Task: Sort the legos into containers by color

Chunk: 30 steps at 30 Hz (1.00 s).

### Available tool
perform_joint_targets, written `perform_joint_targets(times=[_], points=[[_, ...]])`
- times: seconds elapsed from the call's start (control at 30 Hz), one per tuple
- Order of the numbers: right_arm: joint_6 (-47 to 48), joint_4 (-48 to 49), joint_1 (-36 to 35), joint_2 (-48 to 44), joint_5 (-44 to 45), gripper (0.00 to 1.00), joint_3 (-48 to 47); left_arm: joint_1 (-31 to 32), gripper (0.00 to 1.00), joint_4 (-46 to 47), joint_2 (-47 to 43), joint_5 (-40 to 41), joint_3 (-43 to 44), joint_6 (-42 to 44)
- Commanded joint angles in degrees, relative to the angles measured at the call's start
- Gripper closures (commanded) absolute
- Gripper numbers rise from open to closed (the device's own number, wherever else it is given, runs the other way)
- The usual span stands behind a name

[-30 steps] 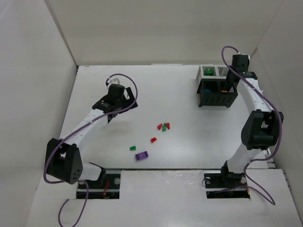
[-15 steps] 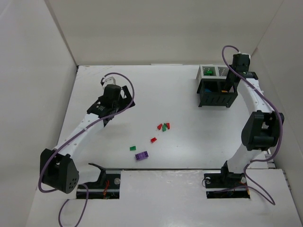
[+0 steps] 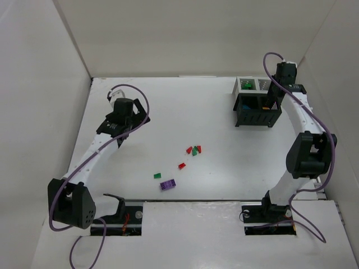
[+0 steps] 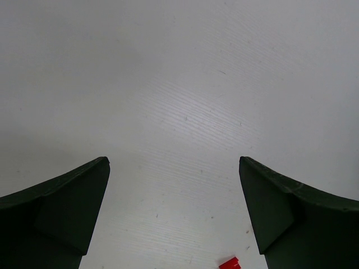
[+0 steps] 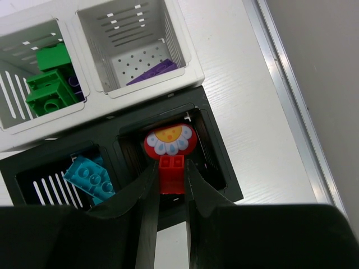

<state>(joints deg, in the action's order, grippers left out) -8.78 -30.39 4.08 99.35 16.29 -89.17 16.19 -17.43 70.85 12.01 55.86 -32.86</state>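
Observation:
The white bin with the purple brick (image 3: 263, 84) (image 5: 154, 72) lies outward of my right gripper, so my right gripper should carry the small red lego outward over the bin next and release it.
My right gripper (image 5: 171, 166) is shut on a small red brick (image 5: 171, 175) and holds it over the right black bin (image 5: 223, 162), which holds a red flower piece (image 5: 170, 140). The other black bin (image 5: 33, 168) holds a teal brick (image 5: 90, 176). One white bin (image 5: 17, 120) holds green bricks (image 5: 47, 89), the other (image 5: 188, 53) a purple brick (image 5: 154, 72). The bin cluster (image 3: 255, 115) stands at the back right. My left gripper (image 3: 119, 130) is open and empty at the left. Loose bricks lie mid-table: a red and green group (image 3: 194, 149), a red one (image 3: 182, 165), a green one (image 3: 157, 175), a purple one (image 3: 167, 184).
White walls enclose the table on the left, back and right. A metal rail (image 5: 291, 106) runs along the table's right edge beside the bins. In the left wrist view a red brick (image 4: 229, 263) shows on the bare table at the bottom edge.
My left arm has swung left and back, away from the loose bricks. My right gripper has stayed over the bins with the red brick.

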Motion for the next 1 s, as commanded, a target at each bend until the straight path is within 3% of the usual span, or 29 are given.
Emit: perform_joint_targets(times=[0.0, 0.5, 0.97], points=[[0.6, 3.2, 0.2, -1.8, -1.0, 0.79, -4.0, -1.6, 0.0, 2.1, -1.2, 0.6, 1.2, 0.9], [0.6, 5.1, 0.2, 8.7, -3.7, 0.77, -13.9, -5.4, 0.0, 11.2, 9.3, 2.2, 9.8, 6.9], [1.1, 3.8, 0.2, 10.5, -4.3, 0.75, -18.4, -12.8, 0.0, 18.3, 16.9, -2.1, 12.6, 11.8]])
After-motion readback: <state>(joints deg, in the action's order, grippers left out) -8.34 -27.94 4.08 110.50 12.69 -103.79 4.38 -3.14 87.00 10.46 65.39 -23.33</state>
